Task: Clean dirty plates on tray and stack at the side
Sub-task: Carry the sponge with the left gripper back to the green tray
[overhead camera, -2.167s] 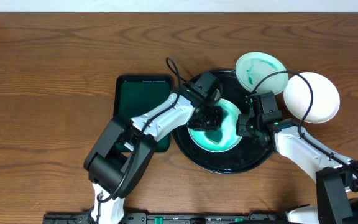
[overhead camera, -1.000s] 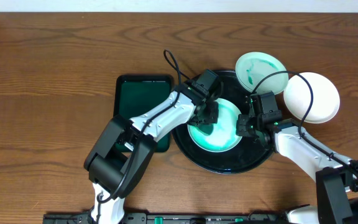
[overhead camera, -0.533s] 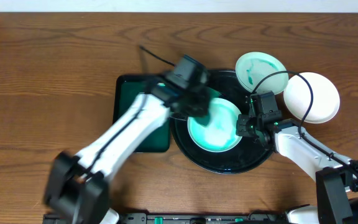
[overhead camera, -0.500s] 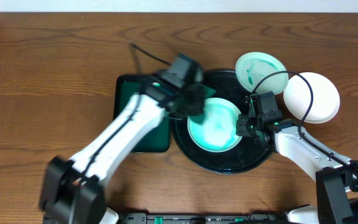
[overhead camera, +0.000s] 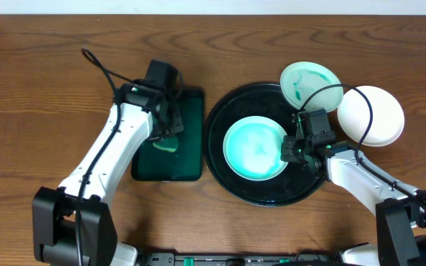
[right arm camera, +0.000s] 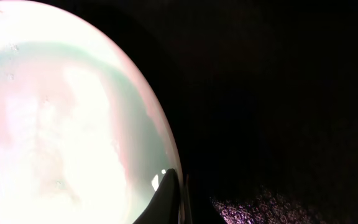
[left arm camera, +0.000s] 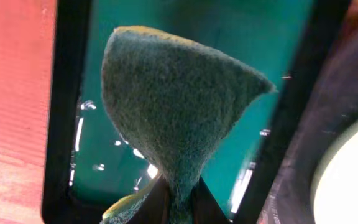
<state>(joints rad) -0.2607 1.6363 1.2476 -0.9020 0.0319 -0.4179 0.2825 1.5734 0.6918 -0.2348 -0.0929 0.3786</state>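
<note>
The tray's bottom is directly below my left gripper. I will next lower my left gripper toward the wet bottom of the green tray and let go of the green sponge.
The round black tray holds one pale green plate with a wet sheen. My right gripper is shut on that plate's right rim, and the right wrist view shows the plate pinched between the jaws of the right gripper. A second plate with green smears leans on the tray's far right rim. A clean white plate lies on the table to the right. My left gripper is shut on a green sponge over the rectangular green tray.
The green tray holds shallow water with glints. It sits just left of the black tray, their edges close together. Brown wooden table surrounds both, and cables trail from each wrist.
My left arm has swung left with the sponge, off the plate in the black tray and over the green tray. The right gripper and plate have stayed put.
</note>
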